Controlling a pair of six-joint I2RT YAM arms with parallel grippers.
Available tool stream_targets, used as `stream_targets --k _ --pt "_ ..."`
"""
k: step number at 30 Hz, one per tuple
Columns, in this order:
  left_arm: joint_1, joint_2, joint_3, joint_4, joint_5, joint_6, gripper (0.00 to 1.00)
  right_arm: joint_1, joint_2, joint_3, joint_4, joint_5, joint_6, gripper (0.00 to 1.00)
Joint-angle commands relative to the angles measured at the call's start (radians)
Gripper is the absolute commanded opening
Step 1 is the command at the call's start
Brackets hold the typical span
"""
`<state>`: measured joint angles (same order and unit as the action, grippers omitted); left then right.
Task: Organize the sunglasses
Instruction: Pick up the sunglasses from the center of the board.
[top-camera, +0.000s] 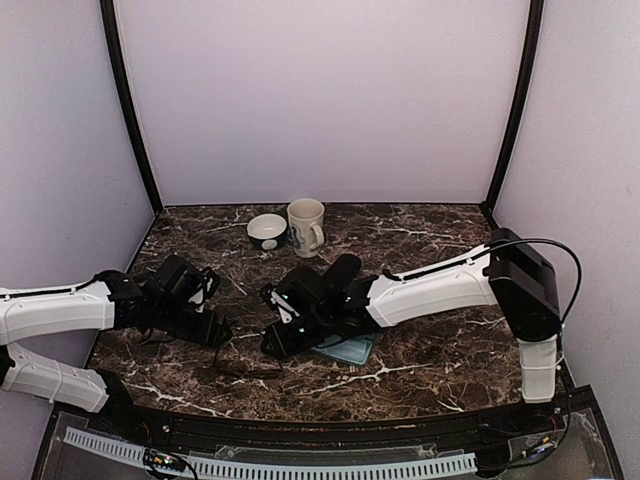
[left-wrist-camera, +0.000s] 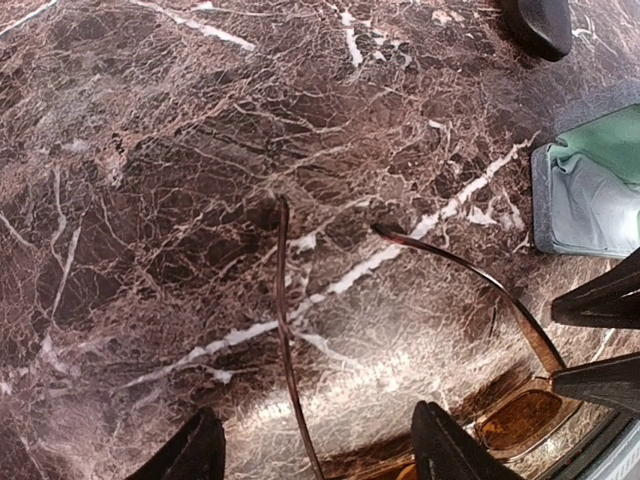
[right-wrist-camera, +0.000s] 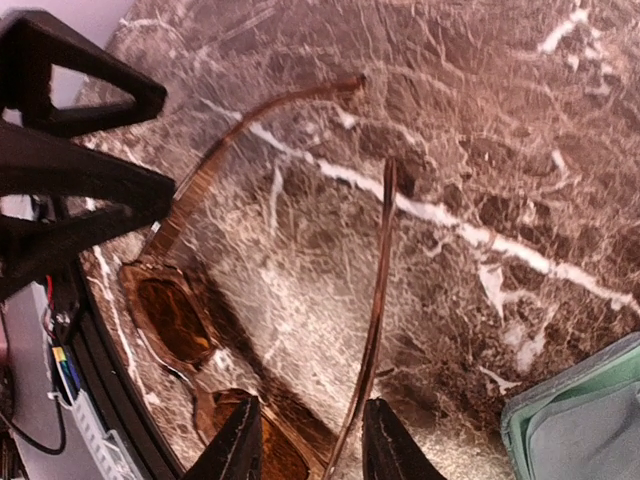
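Note:
As the temple arm runs off-centre between my fingers, I need to lower my right gripper, shift right in the wrist view and close on the arm's hinge end (right-wrist-camera: 346, 440).
A brownish pair of sunglasses (top-camera: 248, 369) lies unfolded on the marble near the front edge, lenses (right-wrist-camera: 175, 315) toward the front. My left gripper (left-wrist-camera: 318, 455) is open and straddles one thin temple arm (left-wrist-camera: 283, 330) without touching it. My right gripper (right-wrist-camera: 312, 450) is open too. The other temple arm (right-wrist-camera: 378, 300) runs between its fingers, close to the right-hand fingertip (right-wrist-camera: 390, 445). From above, the left gripper (top-camera: 218, 335) and the right gripper (top-camera: 272, 340) hang side by side just behind the glasses. No black-framed pair shows.
An open grey-blue case (top-camera: 345, 348) lies right of the grippers, under the right arm, with a pale lining (left-wrist-camera: 600, 190). A cream mug (top-camera: 306, 226) and a small bowl (top-camera: 267, 231) stand at the back. The table's front edge (top-camera: 300, 420) is just in front of the lenses.

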<state>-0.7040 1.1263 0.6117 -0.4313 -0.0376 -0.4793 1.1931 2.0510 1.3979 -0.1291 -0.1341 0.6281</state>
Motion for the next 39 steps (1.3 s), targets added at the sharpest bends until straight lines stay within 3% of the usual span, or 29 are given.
stream_targets --k 1,16,29,39 --pt "0.008 -0.009 -0.018 0.035 0.015 -0.008 0.66 0.012 0.034 0.059 -0.087 0.01 -0.008 0.35" --pt "0.009 -0.034 -0.047 0.061 0.034 -0.009 0.66 0.022 0.095 0.121 -0.173 0.055 0.0 0.15" --pt "0.008 -0.09 -0.032 0.07 0.11 0.007 0.66 0.022 0.034 0.101 -0.184 0.13 -0.014 0.02" --pt "0.007 -0.224 -0.058 0.141 0.206 0.033 0.66 0.021 -0.044 0.064 -0.176 0.243 -0.061 0.0"
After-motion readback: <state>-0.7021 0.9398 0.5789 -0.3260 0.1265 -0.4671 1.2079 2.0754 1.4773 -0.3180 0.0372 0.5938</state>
